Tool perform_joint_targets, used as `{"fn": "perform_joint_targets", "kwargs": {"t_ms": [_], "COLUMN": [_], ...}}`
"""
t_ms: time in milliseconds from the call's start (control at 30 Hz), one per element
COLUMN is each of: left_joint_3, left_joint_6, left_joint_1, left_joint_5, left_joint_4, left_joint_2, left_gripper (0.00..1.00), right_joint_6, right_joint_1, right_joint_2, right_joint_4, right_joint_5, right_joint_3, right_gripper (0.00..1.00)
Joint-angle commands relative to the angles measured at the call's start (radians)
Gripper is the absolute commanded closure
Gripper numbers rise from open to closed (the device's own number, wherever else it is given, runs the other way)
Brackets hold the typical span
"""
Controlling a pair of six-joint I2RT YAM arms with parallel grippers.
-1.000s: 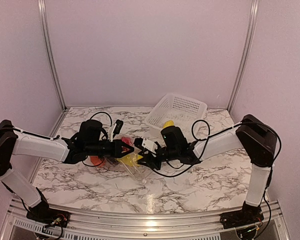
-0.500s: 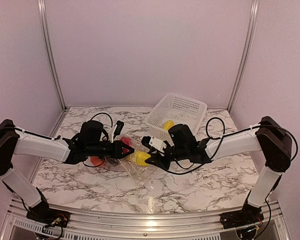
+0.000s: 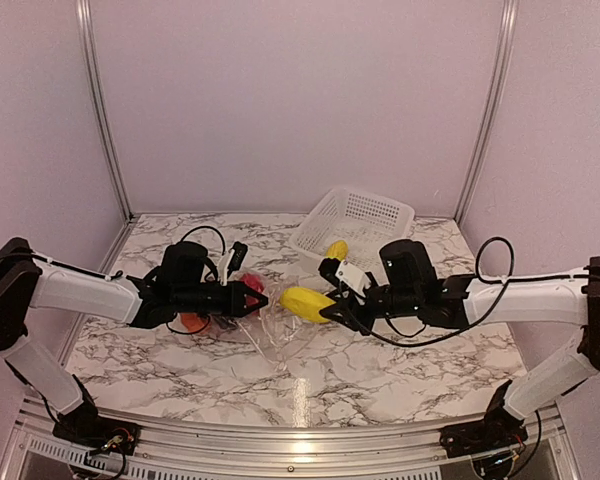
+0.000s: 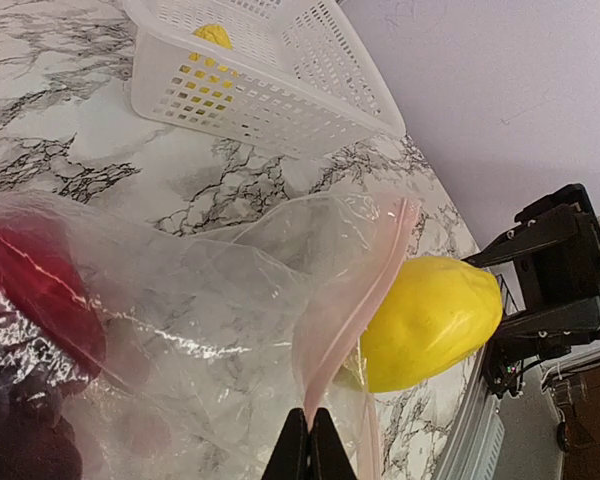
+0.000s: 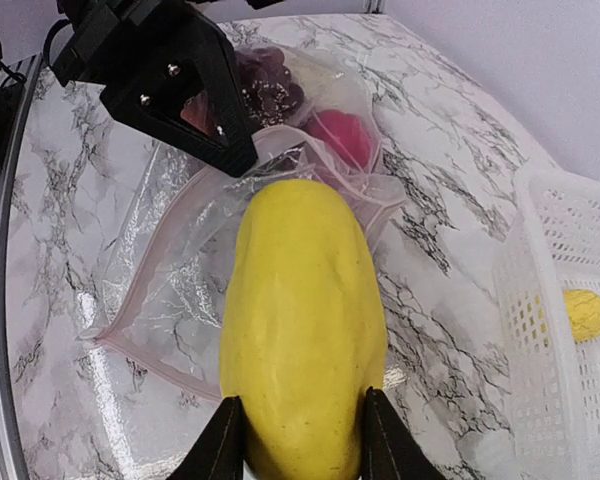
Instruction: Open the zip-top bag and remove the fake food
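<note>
Next, my right gripper moves the yellow fruit up and outward over the basket's rim. It then lowers and releases it, since the basket's empty far end lies outward of my gripper.
The clear zip-top bag lies open on the marble table, its pink zip strip raised. My left gripper is shut on that strip and holds the bag's mouth up. Inside the bag I see a red piece and dark purple grapes; an orange piece lies under my left arm. My right gripper is shut on a long yellow fruit and holds it just outside the bag's mouth, right of the bag in the top view.
A white perforated basket stands at the back right with a small yellow fruit in it. It also shows in the left wrist view and the right wrist view. Metal rails edge the table.
My right gripper has drawn the yellow fruit out of the bag's mouth and moved right, away from the bag. My left gripper has stayed on the zip strip.
</note>
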State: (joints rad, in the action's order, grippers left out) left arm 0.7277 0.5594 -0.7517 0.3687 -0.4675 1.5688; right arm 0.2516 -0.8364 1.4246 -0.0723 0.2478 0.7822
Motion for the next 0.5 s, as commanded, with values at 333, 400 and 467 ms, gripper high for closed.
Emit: {"fn": "perform_joint_targets", "kwargs": {"t_ms": [333,400,467], "left_joint_3": [0.039,0.037,0.034], "left_joint_6": [-0.01,-0.012,-0.012], "left_joint_1": [-0.001,-0.001,-0.001], "left_joint_5": [0.01,0.007,0.006], "left_joint_4": [-0.007,-0.006,-0.007], "left_joint_2": [0.034,0.032,0.031], "left_gripper": [1.0,1.0,1.0], "right_joint_6": [-0.134,-0.134,-0.139], "right_joint_1": [0.262,0.297,0.326], "right_joint_2": [0.025,0.092,0.171], "right_joint_4": [-0.118,-0.117,-0.113], "right_joint_5": [-0.11,-0.146,-0.183], "right_joint_3": [0.17,0.232,0.303], "right_gripper": [0.88,0.88,0.88]}}
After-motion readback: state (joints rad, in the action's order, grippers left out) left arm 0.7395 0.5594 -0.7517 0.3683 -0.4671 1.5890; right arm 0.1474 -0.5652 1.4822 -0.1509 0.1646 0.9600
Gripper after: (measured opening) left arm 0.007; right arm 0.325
